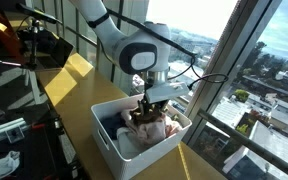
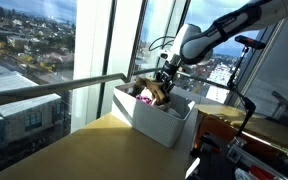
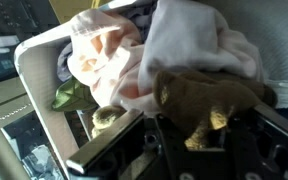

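The gripper moves down into the white bin next, back off the pink cloth, to release the brown plush toy, which still hangs above the contents.
A white bin [image 1: 112, 142] stands on a wooden counter beside tall windows, stuffed with soft cloths and toys. My gripper [image 1: 147, 103] hangs just over the bin's contents, shut on a brown plush toy [image 1: 144, 119]. In the wrist view the brown plush toy [image 3: 209, 95], with yellowish feet, is pinched between the dark jaws of the gripper [image 3: 197, 135]. Under it lie a pink cloth [image 3: 109, 60] and a white cloth [image 3: 199, 40]. In an exterior view the gripper [image 2: 165, 80] holds the toy [image 2: 154, 93] above the bin [image 2: 156, 124].
A green soft item [image 3: 69, 96] lies at the bin's rim [image 3: 29, 60]. Window mullions [image 1: 219, 60] rise close behind the bin. Dark equipment and cables [image 1: 24, 60] crowd the counter's other end. A horizontal rail [image 2: 54, 88] runs along the glass.
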Motion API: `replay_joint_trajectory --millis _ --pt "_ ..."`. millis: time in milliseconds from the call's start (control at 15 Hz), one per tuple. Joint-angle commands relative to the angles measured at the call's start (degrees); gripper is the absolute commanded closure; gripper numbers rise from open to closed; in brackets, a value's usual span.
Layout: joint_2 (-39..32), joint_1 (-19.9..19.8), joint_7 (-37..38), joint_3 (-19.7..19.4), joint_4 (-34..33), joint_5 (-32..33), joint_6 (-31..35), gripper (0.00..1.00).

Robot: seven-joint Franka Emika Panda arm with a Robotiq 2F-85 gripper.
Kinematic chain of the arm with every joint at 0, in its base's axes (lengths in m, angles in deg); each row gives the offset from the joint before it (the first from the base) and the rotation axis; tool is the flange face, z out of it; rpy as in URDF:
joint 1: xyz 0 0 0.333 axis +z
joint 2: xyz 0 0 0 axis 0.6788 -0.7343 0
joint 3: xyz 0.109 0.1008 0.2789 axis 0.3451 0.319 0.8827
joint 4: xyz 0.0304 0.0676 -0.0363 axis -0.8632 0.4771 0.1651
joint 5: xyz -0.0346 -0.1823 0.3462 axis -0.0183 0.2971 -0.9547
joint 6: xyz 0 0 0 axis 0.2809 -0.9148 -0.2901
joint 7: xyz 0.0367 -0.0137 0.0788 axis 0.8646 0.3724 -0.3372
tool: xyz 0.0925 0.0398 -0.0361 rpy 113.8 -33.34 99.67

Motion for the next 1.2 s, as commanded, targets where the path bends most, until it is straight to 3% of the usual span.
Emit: replay_joint_trajectory --millis 0,200,267,333,467,1000,1133 --pt "-6.5 0.55 1.59 0.03 0.75 1.03 0.98 0.98" --pt "-10.68 1.12 2.25 0.72 0.69 1.17 0.5 0.98" --pt "-11.42 1.34 2.45 0.87 0.5 1.24 0.08 0.89" --pt "-11.4 1.42 2.4 1.25 0.34 1.1 -0.44 0.65" --pt "-9.81 1.38 2.03 2.01 0.22 0.78 -1.42 0.61" --pt "1.99 3.57 1.26 3.47 1.14 2.21 -4.34 0.04" --pt "5.62 5.05 1.35 3.69 1.88 3.03 -4.67 0.0"
